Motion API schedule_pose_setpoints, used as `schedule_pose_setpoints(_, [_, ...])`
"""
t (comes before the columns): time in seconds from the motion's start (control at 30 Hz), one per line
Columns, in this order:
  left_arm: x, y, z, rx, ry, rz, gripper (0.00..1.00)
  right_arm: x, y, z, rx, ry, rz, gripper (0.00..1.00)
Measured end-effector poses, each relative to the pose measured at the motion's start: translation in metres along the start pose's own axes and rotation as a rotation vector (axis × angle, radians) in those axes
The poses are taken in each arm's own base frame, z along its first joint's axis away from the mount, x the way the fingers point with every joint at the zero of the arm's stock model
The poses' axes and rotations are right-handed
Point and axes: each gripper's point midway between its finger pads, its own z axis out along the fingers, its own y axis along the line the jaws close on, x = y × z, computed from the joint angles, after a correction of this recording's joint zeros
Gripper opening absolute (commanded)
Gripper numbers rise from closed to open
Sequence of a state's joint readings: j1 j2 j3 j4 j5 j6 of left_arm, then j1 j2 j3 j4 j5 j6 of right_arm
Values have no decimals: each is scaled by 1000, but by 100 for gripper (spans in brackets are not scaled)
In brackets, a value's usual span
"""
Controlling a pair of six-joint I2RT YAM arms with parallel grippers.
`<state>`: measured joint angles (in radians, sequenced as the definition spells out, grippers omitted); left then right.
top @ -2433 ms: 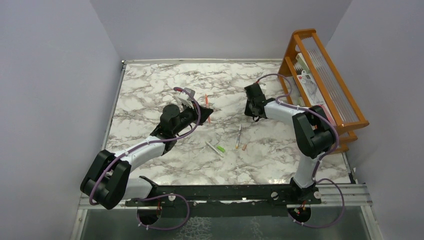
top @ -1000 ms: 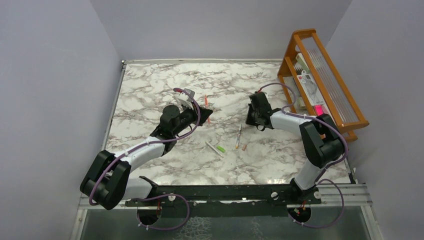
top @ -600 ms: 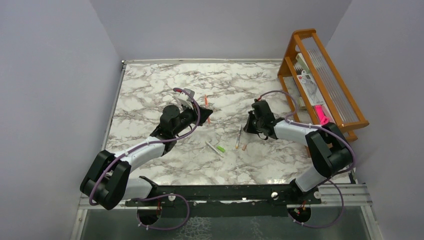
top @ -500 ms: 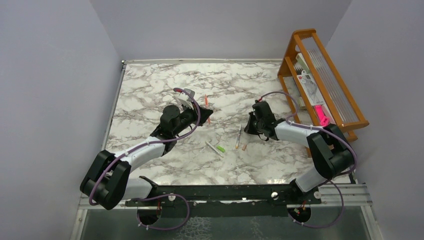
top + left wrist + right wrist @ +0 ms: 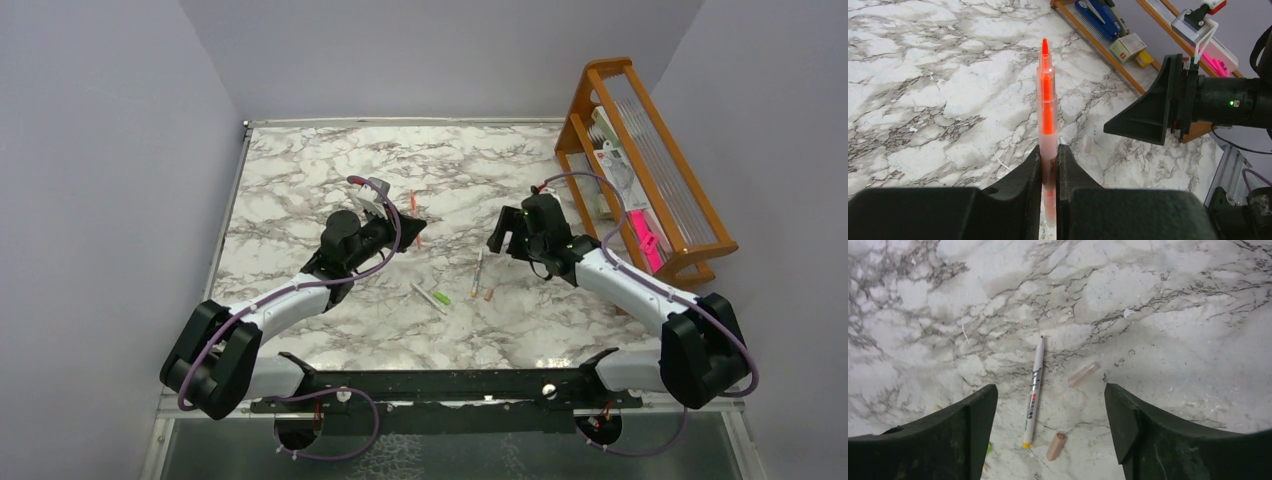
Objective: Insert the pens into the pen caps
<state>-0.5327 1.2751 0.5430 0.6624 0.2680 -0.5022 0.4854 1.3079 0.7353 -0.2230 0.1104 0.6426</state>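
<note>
My right gripper must turn and lower onto the middle of the pale clear cap (image 5: 1083,374) to close, as that cap is at an angle to my open fingers.
My left gripper (image 5: 1049,155) is shut on the orange-red pen (image 5: 1046,115), which stands out past the fingers with its tip bare. From above, this gripper (image 5: 408,225) hovers left of the table's middle. My right gripper (image 5: 1050,389) hangs open over a whitish pen (image 5: 1034,390) with a yellow end. A tan cap (image 5: 1055,446) and a pale clear cap (image 5: 1083,374) lie beside that pen, and nothing is between the fingers. In the top view the right gripper (image 5: 503,235) is just beyond the whitish pen (image 5: 478,270) and tan cap (image 5: 488,294). A green cap (image 5: 442,298) lies beside another whitish pen (image 5: 425,292).
An orange wooden rack (image 5: 640,160) with books and boxes stands along the right edge of the marble table (image 5: 300,170). Grey walls close in the left, back and right sides. The black rail (image 5: 450,385) with both arm bases runs along the near edge.
My right gripper has opened wide, and the right arm's elbow has swung down toward the near right corner. The left arm and its pen have not moved.
</note>
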Motion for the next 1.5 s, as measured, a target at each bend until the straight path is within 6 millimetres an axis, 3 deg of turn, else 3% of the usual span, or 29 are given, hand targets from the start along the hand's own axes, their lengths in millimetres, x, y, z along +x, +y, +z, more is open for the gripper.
schedule_pose_setpoints(0.17, [0,0,0,1,1,0,0,-8,-13,-1,144,37,35,73])
schedule_pose_setpoints(0.4, [1,-2,0,4,3,-1,0,13,-31,4,299,122,116,58])
schedule_pose_setpoints(0.67, [6,2,-1,-8,9,-3,0,8,-16,32,346,158,192,55])
schedule_pose_setpoints(0.83, [8,4,-2,-17,11,-4,0,18,-13,47,380,200,195,52])
schedule_pose_setpoints(1.17, [7,4,-2,-19,9,-3,0,29,-17,48,414,227,204,46])
schedule_pose_setpoints(1.4, [7,4,-2,-19,9,-4,0,39,-26,51,452,240,200,33])
schedule_pose_setpoints(1.5, [7,4,-2,-19,9,-4,0,42,-29,52,461,243,197,32])
